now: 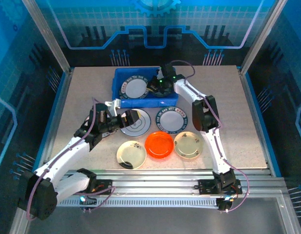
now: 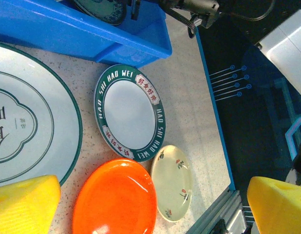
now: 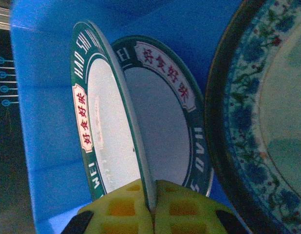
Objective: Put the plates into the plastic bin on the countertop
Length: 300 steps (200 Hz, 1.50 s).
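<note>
My right gripper next brings the held plate down toward the second green-rimmed plate lying in the bin and releases the held plate's rim.
The blue plastic bin (image 1: 122, 78) stands at the back of the countertop (image 1: 223, 102). My right gripper (image 1: 158, 86) reaches into it and is shut on the rim of a green-rimmed white plate (image 3: 109, 126), held on edge. Behind that one a second green-rimmed plate (image 3: 162, 131) lies in the bin (image 3: 43, 112), beside a teal patterned plate (image 3: 267, 112). My left gripper (image 1: 120, 113) hangs open over the grey-white plate (image 2: 24, 126). Its yellow fingers (image 2: 24, 207) hold nothing. In front lie another green-rimmed plate (image 2: 130, 112), an orange plate (image 2: 116, 197) and a cream plate (image 2: 172, 183).
A second cream plate (image 1: 131, 154) lies near the front left, close to the aluminium rail (image 1: 165, 175). The loose plates crowd the middle front of the countertop. Bare surface shows to the far right (image 1: 238, 131) and far left (image 1: 75, 107).
</note>
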Motion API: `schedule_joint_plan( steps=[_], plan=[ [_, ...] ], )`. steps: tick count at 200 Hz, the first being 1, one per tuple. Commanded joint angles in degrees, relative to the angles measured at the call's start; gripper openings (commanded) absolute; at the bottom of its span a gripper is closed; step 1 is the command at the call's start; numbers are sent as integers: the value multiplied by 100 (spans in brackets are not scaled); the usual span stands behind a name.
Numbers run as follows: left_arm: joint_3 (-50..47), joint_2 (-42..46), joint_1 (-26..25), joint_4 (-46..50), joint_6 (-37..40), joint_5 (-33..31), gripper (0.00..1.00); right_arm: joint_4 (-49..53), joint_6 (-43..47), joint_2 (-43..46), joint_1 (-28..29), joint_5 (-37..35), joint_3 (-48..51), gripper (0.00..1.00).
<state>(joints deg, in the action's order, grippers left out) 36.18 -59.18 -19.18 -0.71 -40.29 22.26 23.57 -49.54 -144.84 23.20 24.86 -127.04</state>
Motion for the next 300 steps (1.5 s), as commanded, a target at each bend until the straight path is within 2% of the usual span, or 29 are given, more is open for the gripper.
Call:
schedule_joint_plan(
  steps=[1, 92, 117, 141, 165, 215, 300],
  plan=[
    [-68, 82, 55, -83, 145, -21, 99, 73, -134, -184, 70, 31, -435, 0],
    [-42, 22, 55, 48, 189, -55, 99, 745, -21, -819, 193, -105, -1406, 0],
    [0, 38, 58, 127, 244, -95, 99, 886, 86, -768, 202, -236, -1422, 19],
    [94, 14, 55, 252, 322, -108, 99, 1089, 263, -692, 223, -428, -1464, 29],
    [173, 16, 55, 299, 346, -120, 99, 1295, 482, -553, 255, -740, -1452, 31],
    [330, -66, 59, 354, 415, -135, 100, 1802, 1058, -283, 330, -1419, -1610, 42],
    [205, 249, 62, 374, 336, -447, 99, 2204, 1527, 23, 382, -1830, -1601, 48]
  ],
)
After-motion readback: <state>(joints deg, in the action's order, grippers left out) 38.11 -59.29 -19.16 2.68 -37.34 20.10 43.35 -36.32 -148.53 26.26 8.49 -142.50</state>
